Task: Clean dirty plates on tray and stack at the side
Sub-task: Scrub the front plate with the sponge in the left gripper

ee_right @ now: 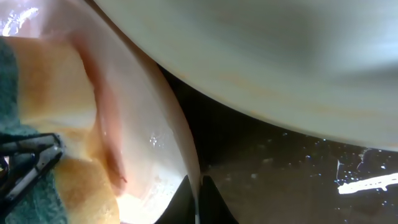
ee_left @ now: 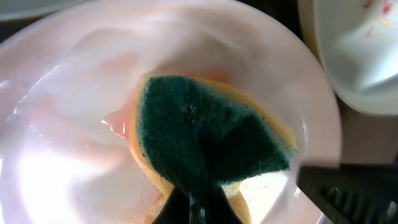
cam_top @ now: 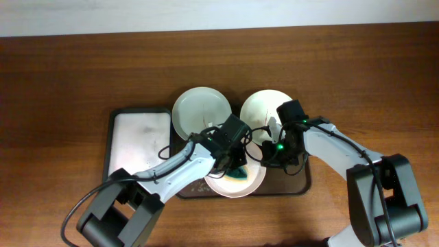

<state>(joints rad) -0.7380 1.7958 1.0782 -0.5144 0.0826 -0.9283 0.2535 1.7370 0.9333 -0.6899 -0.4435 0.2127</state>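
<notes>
My left gripper goes up and to the left in the overhead view next. It then brings the sponge down onto the white soap suds point(cam_top: 148, 152) and releases it, since nothing else lies there.
The white-pinkish plate point(cam_top: 254, 180) lies at the front of the dark brown tray point(cam_top: 302, 186). My left gripper point(cam_top: 236, 167) is shut on a green-and-yellow sponge point(ee_left: 211, 134) and presses it into this plate point(ee_left: 68, 124). My right gripper point(cam_top: 267, 159) is shut on the plate's right rim point(ee_right: 180, 155). The pale green plate point(cam_top: 199, 110) and the cream plate point(cam_top: 264, 106) lie at the back of the tray. The cream plate shows red streaks in the left wrist view point(ee_left: 367, 43).
A smaller black-rimmed tray with white soap suds in it lies left of the brown tray. The wooden table point(cam_top: 62, 89) runs to a pale wall at the back. The right wrist view shows the dark tray floor point(ee_right: 280, 180) under the cream plate point(ee_right: 261, 56).
</notes>
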